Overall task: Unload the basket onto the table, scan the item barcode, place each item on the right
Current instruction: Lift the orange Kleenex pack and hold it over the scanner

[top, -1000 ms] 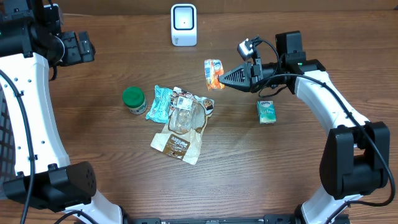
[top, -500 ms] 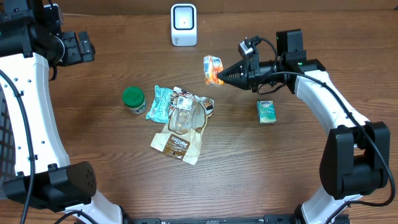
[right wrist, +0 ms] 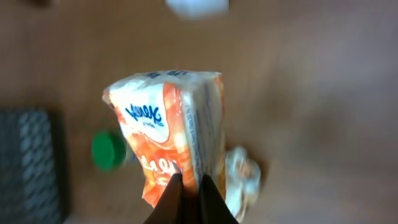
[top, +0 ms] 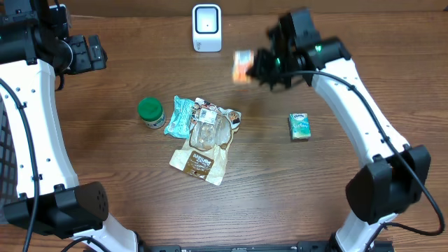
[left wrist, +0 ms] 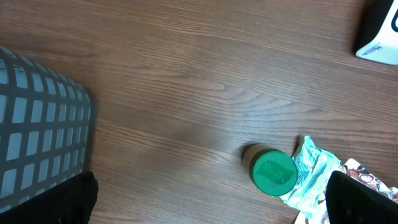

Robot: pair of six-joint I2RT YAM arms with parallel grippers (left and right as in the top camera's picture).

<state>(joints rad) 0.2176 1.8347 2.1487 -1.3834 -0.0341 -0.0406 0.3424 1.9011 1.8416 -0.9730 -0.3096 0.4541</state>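
Observation:
I should next swing my right gripper over the scanner (top: 207, 28), then down onto bare wood by the teal box, which is to its right in the overhead view, and let go.
My right gripper (top: 257, 68) is shut on the edge of an orange-and-white packet (top: 243, 66), held in the air to the right of the white scanner (top: 207, 28) at the table's back. In the right wrist view the packet (right wrist: 180, 130) stands up from the closed gripper (right wrist: 190, 193), blurred, and no barcode is readable on it. The scanner (right wrist: 198, 6) is a pale blur at the top edge. My left gripper (top: 94, 54) hangs open at the far left, away from everything. Its fingers (left wrist: 74, 199) frame wood and the green-lidded jar in the left wrist view.
A green-lidded jar (top: 150, 110) stands left of a pile of snack packets (top: 203, 136) at the table's middle. A small teal box (top: 299, 126) lies to the right. A grey mesh basket (left wrist: 37, 124) sits at the left edge.
The right arm has lifted the orange packet and swung it up and back toward the scanner, turning the wrist. The left arm has not moved.

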